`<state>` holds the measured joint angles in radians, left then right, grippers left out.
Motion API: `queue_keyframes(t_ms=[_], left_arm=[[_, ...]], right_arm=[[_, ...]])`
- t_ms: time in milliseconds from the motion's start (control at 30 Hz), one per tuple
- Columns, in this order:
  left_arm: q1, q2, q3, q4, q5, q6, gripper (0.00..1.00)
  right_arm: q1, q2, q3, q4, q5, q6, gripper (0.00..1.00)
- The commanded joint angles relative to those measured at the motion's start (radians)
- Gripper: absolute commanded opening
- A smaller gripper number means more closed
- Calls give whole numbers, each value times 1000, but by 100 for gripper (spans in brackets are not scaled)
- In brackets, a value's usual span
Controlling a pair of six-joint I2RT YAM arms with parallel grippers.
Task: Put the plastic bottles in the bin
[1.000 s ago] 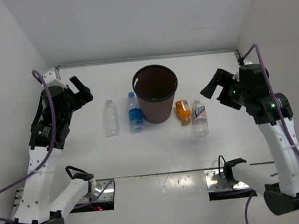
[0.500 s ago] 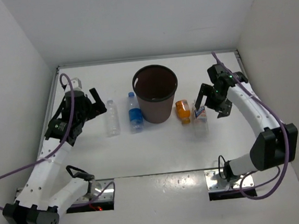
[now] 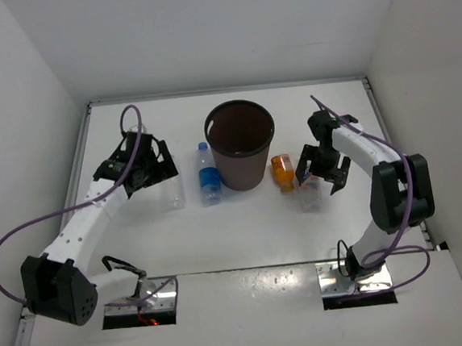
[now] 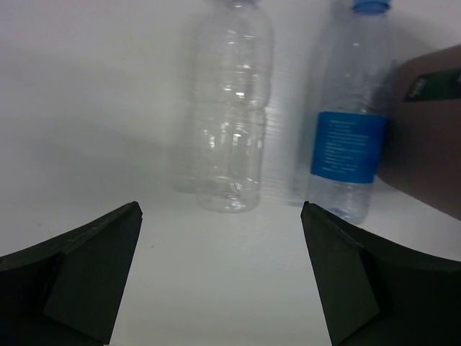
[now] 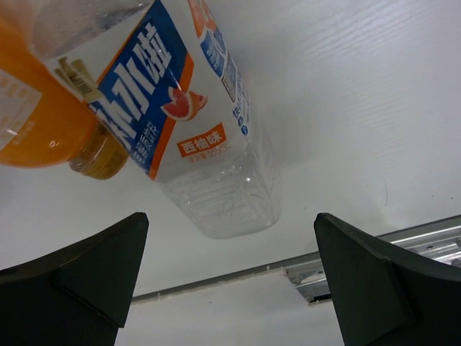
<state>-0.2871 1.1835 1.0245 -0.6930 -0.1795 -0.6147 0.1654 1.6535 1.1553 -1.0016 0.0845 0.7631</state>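
My right gripper is higher than the white-labelled bottle's label, so next I need to shift it slightly toward the orange bottle and then lower it there.
The dark brown bin stands upright at mid-table. Left of it lie the plain clear bottle and the blue-labelled bottle. Right of it lie the short orange bottle and the white-labelled bottle. My left gripper is open and empty, still well above the table by the clear bottle's cap end. In the left wrist view the clear bottle and the blue-labelled one lie ahead of the open gripper. My right gripper is open over the white-labelled bottle, with the orange bottle beside it.
White walls close the table on the left, right and back. Two metal-framed cut-outs sit near the arm bases. The bin's side shows at the right of the left wrist view. A metal rail shows beyond the white-labelled bottle.
Both arms have reached forward and dropped toward the table. The left gripper has come down by the plain clear bottle and the right over the white-labelled bottle. The bottles have not moved.
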Motion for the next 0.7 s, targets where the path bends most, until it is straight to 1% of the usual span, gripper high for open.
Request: queue_keyframes(t_ms=[0, 67, 100, 133, 200, 233, 267, 333, 433, 467, 500, 567, 667], left_arm=[[40, 30, 90, -69, -113, -10, 100], [25, 59, 126, -100, -142, 3, 100], [25, 68, 149, -112, -182, -28, 100], [16, 86, 160, -125, -183, -39, 100], [3, 106, 173, -125, -146, -39, 100], [3, 116, 184, -125, -96, -39, 100], [-10, 116, 184, -125, -77, -39, 100], [-43, 116, 184, -125, -67, -51, 100], [-43, 116, 184, -125, -77, -69, 100], [-43, 116, 184, -125, -77, -69, 100], [-43, 126, 184, -125, -77, -69, 100], [-43, 137, 175, -125, -87, -69, 100], [-34, 171, 175, -125, -62, -60, 100]], right_arm=[[3, 43, -5, 37, -5, 28, 100], [-9, 80, 6, 37, -5, 19, 100], [-9, 118, 6, 37, -5, 19, 100], [-9, 139, 33, 28, -5, 10, 100], [-9, 175, 55, 18, -5, 10, 100], [2, 202, 73, 18, -5, 10, 100], [2, 213, 83, 18, -5, 10, 100], [2, 232, 95, 18, -5, 10, 96], [-20, 272, 130, 8, 9, 1, 91], [-20, 287, 141, -3, 9, -11, 89], [-20, 317, 152, -3, 9, -11, 81], [-20, 341, 161, -3, -6, -21, 76], [-20, 351, 152, -3, -15, -21, 64]])
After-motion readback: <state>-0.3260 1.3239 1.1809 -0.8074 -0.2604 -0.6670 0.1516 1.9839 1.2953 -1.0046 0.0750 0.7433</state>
